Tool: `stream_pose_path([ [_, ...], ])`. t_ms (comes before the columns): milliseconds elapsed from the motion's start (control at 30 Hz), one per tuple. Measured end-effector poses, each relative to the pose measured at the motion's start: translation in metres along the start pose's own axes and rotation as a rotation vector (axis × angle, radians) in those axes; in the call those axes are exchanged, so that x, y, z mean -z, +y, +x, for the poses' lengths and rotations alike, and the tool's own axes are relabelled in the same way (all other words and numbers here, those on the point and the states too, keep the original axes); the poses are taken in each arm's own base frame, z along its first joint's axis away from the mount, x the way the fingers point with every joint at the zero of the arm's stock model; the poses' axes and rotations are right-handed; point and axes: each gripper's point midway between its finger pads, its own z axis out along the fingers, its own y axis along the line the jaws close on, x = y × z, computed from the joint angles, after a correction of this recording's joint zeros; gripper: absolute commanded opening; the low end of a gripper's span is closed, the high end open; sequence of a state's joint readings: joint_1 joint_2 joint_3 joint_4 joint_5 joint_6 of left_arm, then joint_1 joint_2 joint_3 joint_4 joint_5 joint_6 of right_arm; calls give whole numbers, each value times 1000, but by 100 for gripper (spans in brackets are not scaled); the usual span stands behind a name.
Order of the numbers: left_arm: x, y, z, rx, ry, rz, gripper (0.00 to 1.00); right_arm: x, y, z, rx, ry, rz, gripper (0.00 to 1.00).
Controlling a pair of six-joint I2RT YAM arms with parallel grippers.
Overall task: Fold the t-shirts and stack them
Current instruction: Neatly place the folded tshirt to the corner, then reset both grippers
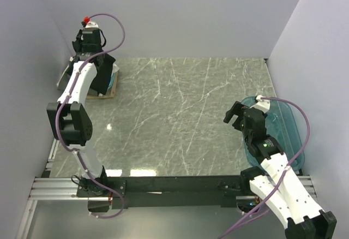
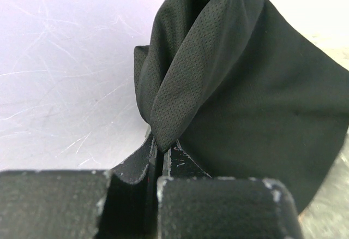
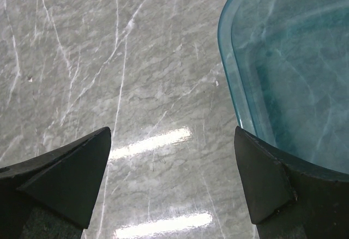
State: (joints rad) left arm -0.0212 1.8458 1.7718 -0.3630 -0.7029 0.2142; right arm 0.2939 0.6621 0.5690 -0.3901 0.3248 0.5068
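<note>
My left gripper should lower toward the stack and shift toward the wall beside it first, since the black shirt's held fold still stands bunched above.
The black t-shirt (image 2: 245, 86) hangs bunched from my left gripper (image 2: 162, 147), whose jaws are shut on a fold of its mesh cloth. In the top view the left gripper (image 1: 97, 58) is at the far left corner. It holds the black shirt (image 1: 103, 72) over a low stack of folded shirts (image 1: 113, 81), of which a teal and a tan edge show. My right gripper (image 1: 235, 116) is open and empty, just above the table beside the tub; its jaws stand wide apart in the right wrist view (image 3: 172, 179).
A translucent teal plastic tub (image 1: 283, 130) stands at the right edge of the marble table; its rim (image 3: 226, 48) is close to my right finger (image 3: 262, 179). White walls enclose the table on the left, back and right.
</note>
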Motion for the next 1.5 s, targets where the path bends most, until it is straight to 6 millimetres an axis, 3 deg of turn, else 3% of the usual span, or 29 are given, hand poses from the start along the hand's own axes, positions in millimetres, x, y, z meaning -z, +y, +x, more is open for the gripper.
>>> stream_pose_path([
  [267, -39, -3, 28, -5, 57, -103, 1, -2, -2, 1, 3, 1, 15, 100],
  [567, -81, 22, 62, 55, 123, -207, 1, -5, -10, 3, 14, 4, 61, 100],
  [933, -111, 18, 95, 63, 185, -243, 1, -6, -15, 1, 17, -5, 88, 100],
  [967, -112, 19, 96, 68, 185, -248, 4, -7, -15, 2, 19, -1, 92, 100],
  [1000, -113, 22, 96, 71, 186, -255, 18, -7, -16, 3, 21, 2, 94, 100],
  [1067, -114, 27, 95, 81, 182, -271, 35, -8, -17, 5, 25, 9, 102, 100],
  [1100, -115, 29, 95, 88, 179, -279, 77, -8, -18, 6, 27, 12, 105, 100],
  [1133, -115, 31, 94, 88, 179, -285, 99, -8, -18, 6, 28, 13, 108, 100],
  [1500, -101, 44, 54, 284, 118, -258, 100, -8, -20, 5, 28, 8, 115, 100],
])
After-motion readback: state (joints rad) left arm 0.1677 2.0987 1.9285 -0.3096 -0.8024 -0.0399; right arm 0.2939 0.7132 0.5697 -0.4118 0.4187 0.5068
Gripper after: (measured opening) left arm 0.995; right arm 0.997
